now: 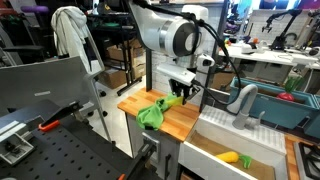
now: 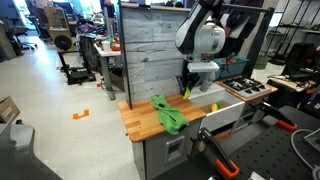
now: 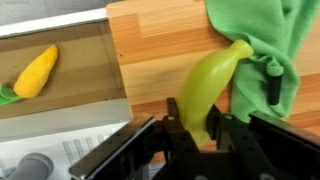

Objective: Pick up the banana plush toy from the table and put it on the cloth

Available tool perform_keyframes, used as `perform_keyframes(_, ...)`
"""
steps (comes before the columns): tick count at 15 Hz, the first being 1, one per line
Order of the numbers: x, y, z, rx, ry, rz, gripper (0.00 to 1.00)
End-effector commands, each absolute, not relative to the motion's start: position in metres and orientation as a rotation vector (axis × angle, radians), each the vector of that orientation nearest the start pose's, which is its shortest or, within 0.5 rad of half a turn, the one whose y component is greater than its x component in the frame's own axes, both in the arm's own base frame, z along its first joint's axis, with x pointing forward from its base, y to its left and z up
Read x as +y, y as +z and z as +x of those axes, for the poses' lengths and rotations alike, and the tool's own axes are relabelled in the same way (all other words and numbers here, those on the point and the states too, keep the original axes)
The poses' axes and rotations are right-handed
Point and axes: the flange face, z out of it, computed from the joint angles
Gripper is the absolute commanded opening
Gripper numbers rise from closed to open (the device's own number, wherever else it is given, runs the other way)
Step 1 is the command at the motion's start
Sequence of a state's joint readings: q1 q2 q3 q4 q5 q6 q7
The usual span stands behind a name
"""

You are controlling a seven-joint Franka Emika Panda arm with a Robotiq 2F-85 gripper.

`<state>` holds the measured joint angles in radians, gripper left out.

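Only the banana's tip (image 1: 171,102) (image 3: 239,49) reaches the cloth's edge, so I need to move my gripper away from the basin, over the crumpled cloth, and lower the banana onto it.
The yellow-green banana plush toy (image 3: 212,85) hangs in my gripper (image 3: 192,125), whose fingers are shut on its lower end. Its tip reaches the edge of the green cloth (image 3: 268,50), which lies crumpled on the wooden tabletop (image 3: 150,60). In both exterior views my gripper (image 1: 181,92) (image 2: 190,88) hovers just above the table with the banana (image 1: 170,101) (image 2: 186,93) beside the cloth (image 1: 152,114) (image 2: 167,113).
A sink-like basin (image 3: 60,105) lies next to the wooden top and holds a yellow corn-like toy (image 3: 35,70) (image 1: 229,157). A grey faucet (image 1: 243,103) stands at the basin. A stove unit (image 2: 245,88) sits beyond it.
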<state>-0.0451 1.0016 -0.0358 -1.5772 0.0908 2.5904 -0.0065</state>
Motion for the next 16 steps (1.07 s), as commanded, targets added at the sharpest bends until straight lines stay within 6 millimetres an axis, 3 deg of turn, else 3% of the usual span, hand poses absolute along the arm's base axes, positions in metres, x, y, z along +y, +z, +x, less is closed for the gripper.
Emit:
perform_keyframes(1,-0.009,0.068,0.668,0.120,-0.040,-3.142,0.07)
perform_keyframes(5,0.043,0.066,0.675,0.024,-0.036,-3.160,0.07)
perform_keyframes(9,0.081,0.057,0.676,-0.051,-0.012,-3.182,0.07)
perform_keyframes(12,0.096,0.044,0.677,-0.091,0.012,-3.203,0.07)
perform_keyframes(16,0.099,0.021,0.683,-0.126,0.053,-3.224,0.07)
